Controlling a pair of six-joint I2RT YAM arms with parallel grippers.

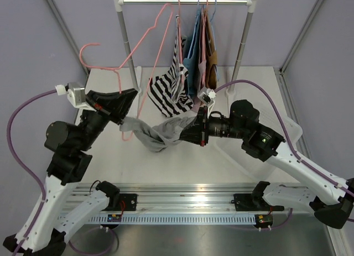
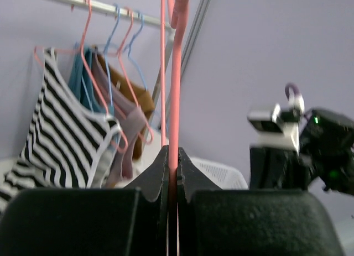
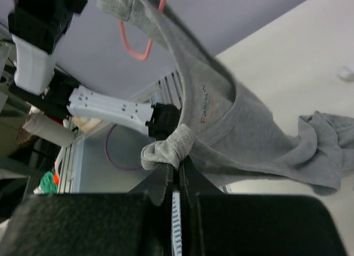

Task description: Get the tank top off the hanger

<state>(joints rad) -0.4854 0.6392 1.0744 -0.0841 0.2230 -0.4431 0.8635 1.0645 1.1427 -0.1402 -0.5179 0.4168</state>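
My right gripper comes down toward the table and slightly toward the basket next, away from the hanger.
The grey tank top (image 1: 157, 135) sags between my two grippers above the table. My left gripper (image 1: 134, 93) is shut on the pink wire hanger (image 1: 145, 35) and holds it tilted, hook to the left. In the left wrist view the fingers (image 2: 160, 173) clamp the pink wire (image 2: 175, 73). My right gripper (image 1: 188, 131) is shut on a bunched strap of the tank top (image 3: 232, 123), pinched at the fingertips (image 3: 178, 165). One end of the top still drapes over the hanger's end (image 3: 138, 48).
A clothes rack (image 1: 185, 0) stands at the back with a striped top (image 1: 168, 93) and several other garments on hangers. A white basket (image 1: 293, 135) sits at the right. A metal rail (image 1: 188, 203) runs along the near edge.
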